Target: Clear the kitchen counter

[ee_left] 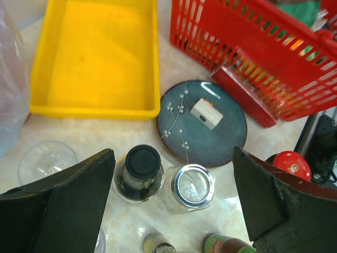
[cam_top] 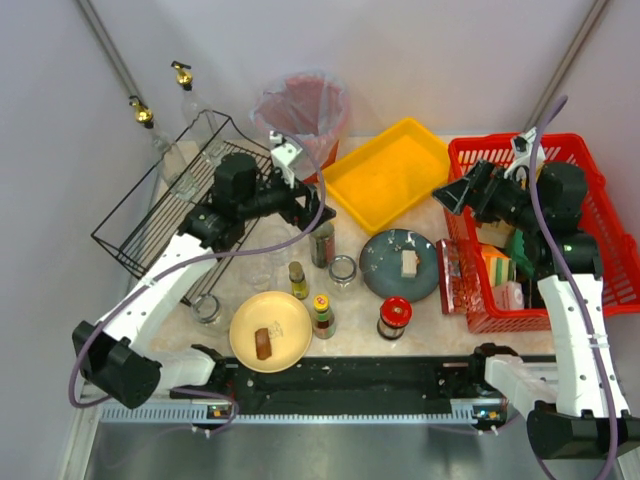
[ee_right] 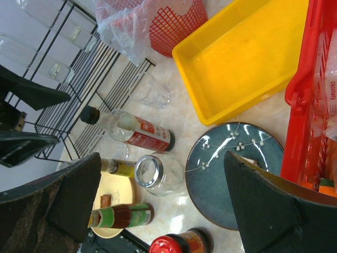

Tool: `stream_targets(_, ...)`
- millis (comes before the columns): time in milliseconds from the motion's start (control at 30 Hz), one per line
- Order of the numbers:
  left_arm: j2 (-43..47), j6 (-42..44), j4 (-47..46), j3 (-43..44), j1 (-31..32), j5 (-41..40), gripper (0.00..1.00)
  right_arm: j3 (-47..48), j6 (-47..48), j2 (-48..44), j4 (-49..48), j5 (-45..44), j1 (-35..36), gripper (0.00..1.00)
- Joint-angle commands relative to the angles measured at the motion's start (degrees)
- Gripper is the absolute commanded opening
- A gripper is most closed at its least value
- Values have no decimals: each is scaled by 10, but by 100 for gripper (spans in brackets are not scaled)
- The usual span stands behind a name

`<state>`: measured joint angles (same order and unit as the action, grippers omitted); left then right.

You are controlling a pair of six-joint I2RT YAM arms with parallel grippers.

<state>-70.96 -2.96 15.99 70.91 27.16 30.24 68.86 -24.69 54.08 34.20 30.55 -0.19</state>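
The bottle's black cap (ee_left: 143, 162) sits below my left gripper and off-centre to the left in the wrist view, so my left gripper will move that way next and go down around it.
The kitchen counter (cam_top: 355, 325) carries a tall black-capped bottle (cam_top: 322, 243), an open glass jar (cam_top: 342, 270), two small sauce bottles (cam_top: 298, 280) (cam_top: 322, 315), a red-lidded jar (cam_top: 394, 317), a blue plate (cam_top: 385, 270) with a white piece, and a yellow plate (cam_top: 285, 320) with a brown piece. My left gripper (cam_top: 312, 205) hovers open above the black-capped bottle (ee_left: 142, 163) and the jar (ee_left: 192, 184), holding nothing. My right gripper (cam_top: 452, 193) is open too, above the red basket's left rim, looking down on the jar (ee_right: 152, 171) and the blue plate (ee_right: 226, 163).
A yellow tray (cam_top: 385, 175) lies at the back centre. The red basket (cam_top: 600, 240), holding packets, stands at the right. A black wire rack (cam_top: 170, 205) with gold-topped glass bottles is at the left, and a bag-lined bin (cam_top: 300, 105) behind. A clear glass (ee_left: 46, 158) stands near the rack.
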Motion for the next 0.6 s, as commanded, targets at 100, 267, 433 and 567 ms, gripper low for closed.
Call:
stream_targets(100,-8,-33,-65,-50,20,-113,95,-3,-3,-5,-12,7,-4,96)
stream_targets(267,-15,-55,-97,-77,29,-136,91,-4,-4,-5,-12,5,-4,96)
stream_targets(433,-31,-46,-100,-83,40,-126,83,-4,1,-6,-11,4,-4,96)
stream_targets(567,-38,-41,-124,-100,51,-155,74,-3,6,-6,-10,-2,-4,96)
